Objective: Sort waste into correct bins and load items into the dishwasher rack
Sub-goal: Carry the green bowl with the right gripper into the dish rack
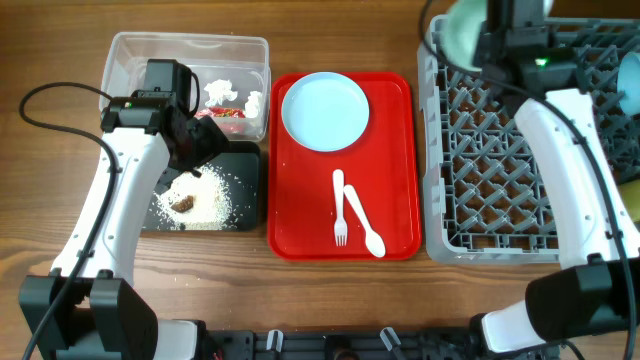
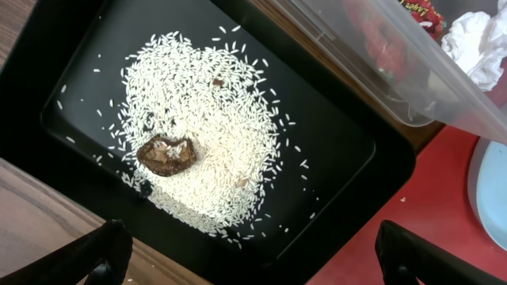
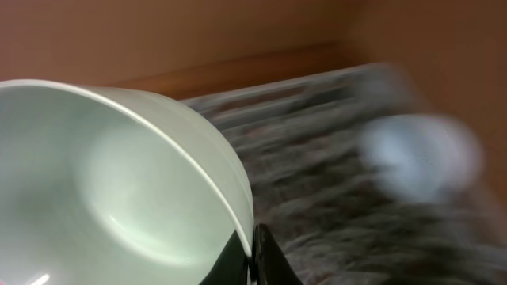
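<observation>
My right gripper is to go next to the right in the overhead view and down to the rack (image 1: pixel 500 200) slots beside the light blue bowl (image 1: pixel 628 75), because those slots are empty.
My right gripper (image 3: pixel 253 257) is shut on the rim of the pale green bowl (image 3: pixel 111 174) and holds it over the far left corner of the grey dishwasher rack (image 1: pixel 500 200); overhead shows the bowl (image 1: pixel 458 30) at that gripper (image 1: pixel 485 45). A light blue bowl (image 1: pixel 628 75) sits in the rack. My left gripper (image 2: pixel 257 269) is open and empty above the black tray (image 2: pixel 348 150) of rice crumbs (image 2: pixel 206 119) with a brown bit (image 2: pixel 166 154). The clear tub (image 1: pixel 135 55) holds the red wrapper (image 2: pixel 384 51) and white tissue (image 2: pixel 479 39). The yellow cup is only partly in view.
The red serving tray (image 1: pixel 400 120) lies in the middle with the light blue plate (image 1: pixel 325 110), the white fork (image 1: pixel 339 210) and the spoon (image 1: pixel 365 225). A black cable runs along my left arm, above the wooden table.
</observation>
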Tool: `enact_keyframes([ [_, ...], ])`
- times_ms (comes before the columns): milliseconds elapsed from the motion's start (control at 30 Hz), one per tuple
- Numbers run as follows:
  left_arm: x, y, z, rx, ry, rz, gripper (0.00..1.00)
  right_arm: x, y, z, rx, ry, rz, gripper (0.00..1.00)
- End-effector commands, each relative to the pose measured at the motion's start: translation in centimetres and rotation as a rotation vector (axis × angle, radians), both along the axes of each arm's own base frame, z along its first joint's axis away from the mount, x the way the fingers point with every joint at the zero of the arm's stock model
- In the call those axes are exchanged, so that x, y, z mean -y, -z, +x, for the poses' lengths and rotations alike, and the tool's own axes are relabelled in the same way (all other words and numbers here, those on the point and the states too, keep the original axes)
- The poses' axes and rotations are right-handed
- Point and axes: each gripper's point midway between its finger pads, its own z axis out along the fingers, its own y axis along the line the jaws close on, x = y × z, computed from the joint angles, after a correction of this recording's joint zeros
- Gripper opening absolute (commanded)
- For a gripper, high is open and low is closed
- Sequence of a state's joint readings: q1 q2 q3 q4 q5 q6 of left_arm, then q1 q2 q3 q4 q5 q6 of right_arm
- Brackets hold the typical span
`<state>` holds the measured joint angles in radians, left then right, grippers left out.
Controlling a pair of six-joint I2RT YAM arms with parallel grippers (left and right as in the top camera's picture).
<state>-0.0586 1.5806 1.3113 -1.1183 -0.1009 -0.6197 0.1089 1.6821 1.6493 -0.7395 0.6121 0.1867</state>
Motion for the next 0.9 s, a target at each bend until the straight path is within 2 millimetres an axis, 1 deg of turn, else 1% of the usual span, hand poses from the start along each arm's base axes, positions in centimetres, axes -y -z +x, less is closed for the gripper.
enact_keyframes([
  [0, -0.5, -0.4, 0.1, 0.017, -0.026, 0.012, 1.0, 8.3, -3.4, -2.0, 0.003, 0.344, -0.364, 0.04],
  [67, -0.5, -0.4, 0.1, 0.017, -0.026, 0.012, 1.0, 10.5, -3.7, -2.0, -0.056, 0.404, -0.481, 0.04],
  [100, -0.5, -0.4, 0.1, 0.017, -0.026, 0.012, 1.0, 11.1, -3.7, -2.0, -0.074, 0.429, -0.515, 0.04],
  [167, -0.5, -0.4, 0.1, 0.017, -0.026, 0.012, 1.0, 12.9, -3.4, -1.8, -0.137, 0.492, -0.606, 0.04],
  [233, -0.5, -0.4, 0.1, 0.017, -0.026, 0.012, 1.0, 14.1, -2.7, -1.6, -0.172, 0.533, -0.645, 0.04],
  [267, -0.5, -0.4, 0.1, 0.017, -0.026, 0.012, 1.0, 14.6, -2.2, -1.5, -0.192, 0.543, -0.657, 0.04],
  [333, -0.5, -0.4, 0.1, 0.017, -0.026, 0.012, 1.0, 15.6, -0.5, -0.9, -0.238, 0.546, -0.67, 0.04],
  [433, -0.5, -0.4, 0.1, 0.017, -0.026, 0.012, 1.0, 16.5, 2.0, -0.4, -0.296, 0.544, -0.678, 0.04],
  [467, -0.5, -0.4, 0.1, 0.017, -0.026, 0.012, 1.0, 16.7, 2.9, -0.2, -0.315, 0.542, -0.681, 0.04],
  [500, -0.5, -0.4, 0.1, 0.017, -0.026, 0.012, 1.0, 16.8, 4.6, 0.2, -0.351, 0.531, -0.687, 0.04],
  [533, -0.5, -0.4, 0.1, 0.017, -0.026, 0.012, 1.0, 16.9, 5.6, 0.3, -0.369, 0.523, -0.689, 0.04],
  [667, -0.5, -0.4, 0.0, 0.016, -0.026, 0.012, 1.0, 16.6, 8.5, 0.9, -0.4, 0.495, -0.68, 0.04],
  [733, -0.5, -0.4, 0.1, 0.017, -0.026, 0.012, 1.0, 15.9, 9.8, 1.3, -0.411, 0.467, -0.67, 0.04],
  [767, -0.5, -0.4, 0.1, 0.017, -0.026, 0.012, 1.0, 15.6, 10.1, 1.4, -0.416, 0.452, -0.664, 0.04],
  [800, -0.5, -0.4, 0.1, 0.017, -0.026, 0.012, 1.0, 14.9, 11.0, 1.8, -0.423, 0.418, -0.648, 0.04],
  [867, -0.5, -0.4, 0.1, 0.017, -0.026, 0.012, 1.0, 13.9, 12.0, 2.2, -0.43, 0.369, -0.618, 0.04],
])
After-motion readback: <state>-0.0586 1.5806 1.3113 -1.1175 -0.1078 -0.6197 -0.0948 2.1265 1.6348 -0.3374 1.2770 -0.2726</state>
